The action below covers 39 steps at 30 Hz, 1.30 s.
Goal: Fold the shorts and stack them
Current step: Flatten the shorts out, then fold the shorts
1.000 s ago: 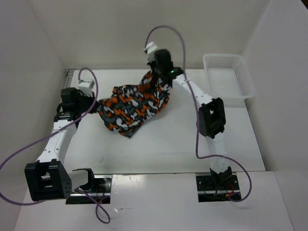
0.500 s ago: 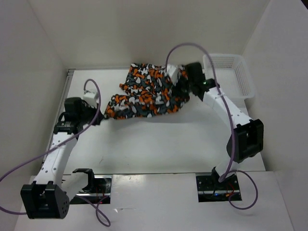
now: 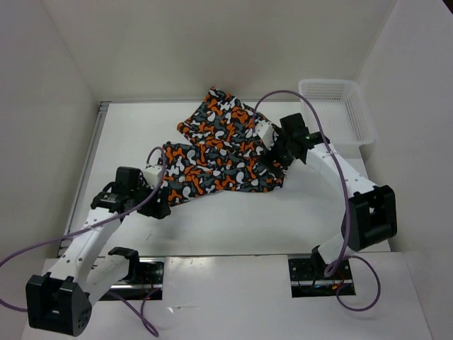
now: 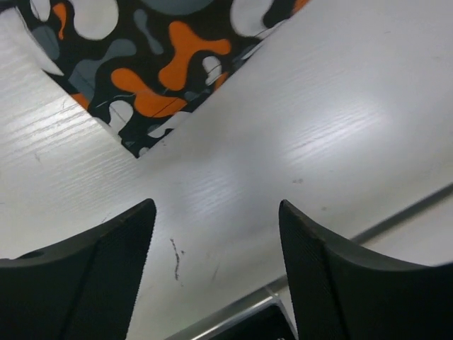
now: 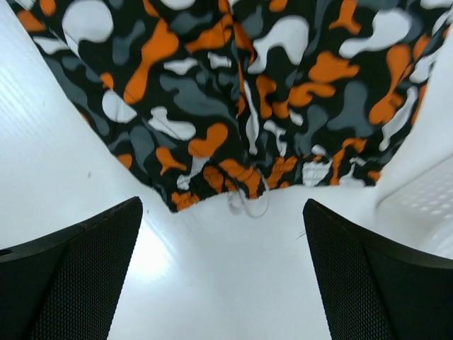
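Only bare table lies between my left gripper's fingers. Next, my left gripper lowers over the shorts' near corner [image 3: 172,202] [image 4: 136,144], just ahead, and closes.
The shorts [image 3: 223,152], blotched orange, black, grey and white, lie spread out on the white table [image 3: 233,219], one leg reaching toward the back wall. My left gripper [image 3: 160,204] is open at their near-left corner, just off the fabric. In the left wrist view the left gripper [image 4: 216,209] has only bare table between its fingers, and a corner of the shorts [image 4: 156,71] lies ahead. My right gripper [image 3: 273,154] is open at the shorts' right edge. In the right wrist view the right gripper [image 5: 221,205] holds nothing, with the waistband of the shorts [image 5: 233,106] and its white drawstring [image 5: 249,205] just ahead.
A white mesh basket [image 3: 337,110] stands at the back right of the table, close behind my right arm. White walls close in the table on the left, back and right. The table's near metal edge [image 4: 396,212] shows in the left wrist view.
Both grippers have opened and let go of the shorts, which dropped from a held-up bunch to lie spread on the table. The left arm swung nearer and rightward; the right gripper moved nearer.
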Tool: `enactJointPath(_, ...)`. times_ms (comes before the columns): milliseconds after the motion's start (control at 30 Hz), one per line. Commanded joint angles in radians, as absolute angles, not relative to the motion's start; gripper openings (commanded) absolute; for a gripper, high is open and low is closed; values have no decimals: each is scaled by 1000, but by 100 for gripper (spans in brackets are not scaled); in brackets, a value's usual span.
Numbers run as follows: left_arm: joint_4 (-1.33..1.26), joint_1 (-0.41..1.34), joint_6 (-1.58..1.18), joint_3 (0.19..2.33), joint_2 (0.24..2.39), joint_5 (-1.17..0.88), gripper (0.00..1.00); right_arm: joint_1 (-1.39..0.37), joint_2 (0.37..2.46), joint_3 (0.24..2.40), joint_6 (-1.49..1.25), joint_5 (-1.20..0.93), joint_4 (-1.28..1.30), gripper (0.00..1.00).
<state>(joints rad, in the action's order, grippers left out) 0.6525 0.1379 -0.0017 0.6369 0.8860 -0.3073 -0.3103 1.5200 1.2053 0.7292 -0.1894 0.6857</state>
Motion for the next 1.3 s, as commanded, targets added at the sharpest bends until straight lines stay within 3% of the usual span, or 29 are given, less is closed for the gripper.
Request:
enactJointPath(0,539,144,0,571,936,-198,79,-379,1505,1197,736,-154,609,99)
enactJointPath(133,473,144,0,560,1017,-173,85,-393,1565,1160,759,-118,522,99)
enactJointPath(367,312,144,0,513,1121,-98,85,-393,1686,1161,833,2,397,96)
enactJointPath(567,299,144,0,483,1150,-61,67,-365,1717,1170,870,32,374,96)
enactJointPath(900,166,164,0,463,1189,-74,68,-313,1717,1160,905,68,374,96)
enactJointPath(1000,156,190,0,463,1215,-74,67,-313,1717,1140,905,58,374,91)
enactJointPath(1067,156,204,0,451,1226,-74,58,-313,1727,1127,925,35,374,84)
enactJointPath(1100,146,204,0,451,1226,-86,29,-313,1727,1117,925,35,385,80)
enactJointPath(1167,98,213,0,419,1226,-101,7,-313,1738,1117,925,3,385,72)
enactJointPath(1200,89,213,0,419,1226,-101,0,-313,1738,1108,925,3,396,55)
enactJointPath(1267,106,213,0,419,1226,-114,0,-324,1747,1108,916,-8,396,36)
